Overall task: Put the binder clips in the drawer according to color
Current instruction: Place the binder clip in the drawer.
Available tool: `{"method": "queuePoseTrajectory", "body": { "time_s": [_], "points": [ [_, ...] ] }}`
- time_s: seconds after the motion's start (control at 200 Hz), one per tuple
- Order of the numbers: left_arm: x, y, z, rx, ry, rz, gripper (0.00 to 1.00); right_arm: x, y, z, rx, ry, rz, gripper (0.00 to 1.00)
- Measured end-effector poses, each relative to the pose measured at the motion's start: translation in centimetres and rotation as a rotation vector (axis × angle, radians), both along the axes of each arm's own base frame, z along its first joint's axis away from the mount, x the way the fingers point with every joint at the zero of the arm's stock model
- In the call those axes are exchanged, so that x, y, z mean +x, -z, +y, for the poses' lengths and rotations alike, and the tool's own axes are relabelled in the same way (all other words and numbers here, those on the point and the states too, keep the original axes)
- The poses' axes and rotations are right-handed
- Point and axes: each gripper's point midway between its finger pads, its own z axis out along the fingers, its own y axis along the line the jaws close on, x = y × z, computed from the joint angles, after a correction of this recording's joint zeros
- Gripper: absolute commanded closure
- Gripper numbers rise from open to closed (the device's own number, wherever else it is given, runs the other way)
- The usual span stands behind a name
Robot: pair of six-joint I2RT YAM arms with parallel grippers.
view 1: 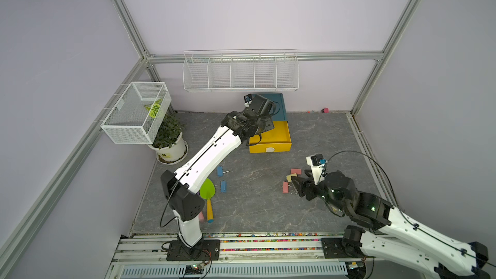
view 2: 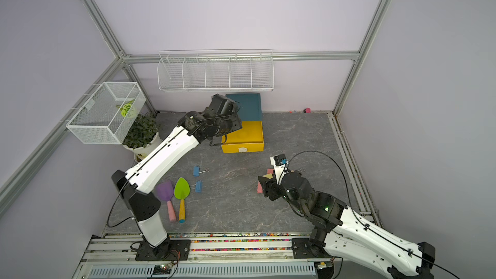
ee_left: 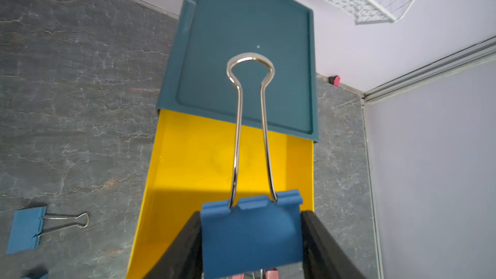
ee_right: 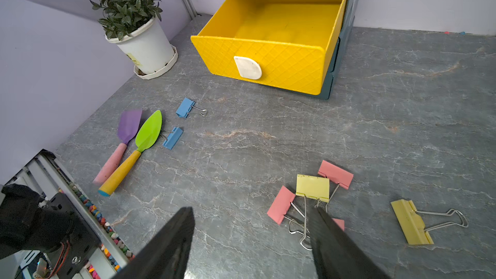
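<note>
My left gripper lowers toward the bottom of the yellow drawer (view 2: 244, 136) (ee_left: 251, 175) next and releases the blue binder clip there, since the open drawer lies below the gripper.
The drawer cabinet (view 1: 279, 103) is dark teal, and its yellow top drawer (ee_right: 281, 60) is pulled out and looks empty. My left gripper (ee_left: 252, 217) hangs over that drawer, shut on a blue binder clip (ee_left: 251, 237) whose wire handle points at the cabinet. Two more blue clips (view 1: 220, 170) (view 1: 223, 186) lie on the floor mid-left. My right gripper (ee_right: 253, 210) is open well above the floor beside a cluster of pink clips (ee_right: 335, 173) (ee_right: 281, 208) and a yellow one (ee_right: 312, 187). A second yellow clip (ee_right: 412, 222) lies apart from them.
A green trowel (view 2: 182, 189) and a purple trowel (view 2: 164, 190) lie near the blue clips. A potted plant (view 1: 169, 148) stands at the left wall under a wire basket (view 1: 137, 111). A long wire basket (view 1: 240, 72) hangs on the back wall above the cabinet.
</note>
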Motion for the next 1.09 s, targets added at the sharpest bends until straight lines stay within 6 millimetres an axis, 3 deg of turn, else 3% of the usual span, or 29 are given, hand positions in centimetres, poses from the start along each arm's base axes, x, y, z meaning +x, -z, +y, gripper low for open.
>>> {"method": "queuePoseTrajectory", "body": {
  "time_s": [0.155, 0.29, 0.59, 0.84, 0.98, 1.095],
  "points": [
    [1.2, 4.6, -1.4, 0.090, 0.042, 0.088, 0.52, 0.0, 0.2, -0.1, -0.008, 0.004, 0.004, 0.27],
    [0.9, 6.7, -1.2, 0.139, 0.052, 0.142, 0.51, 0.1, 0.5, 0.0, -0.014, 0.008, 0.016, 0.27],
    [0.5, 6.9, -1.0, 0.149, 0.060, 0.161, 0.45, 0.3, 0.7, -0.2, -0.019, 0.025, 0.021, 0.27],
    [0.1, 7.0, -1.1, 0.144, 0.072, 0.178, 0.23, 0.4, 1.1, -0.1, -0.032, 0.031, 0.031, 0.27],
    [-0.1, 6.9, -1.2, 0.137, 0.079, 0.183, 0.22, 0.4, 1.2, -0.1, -0.038, 0.034, 0.033, 0.27],
    [-0.4, 5.5, -0.9, 0.116, 0.073, 0.167, 0.22, 0.4, 1.1, -0.1, -0.036, 0.035, 0.032, 0.27]
  ]
}}
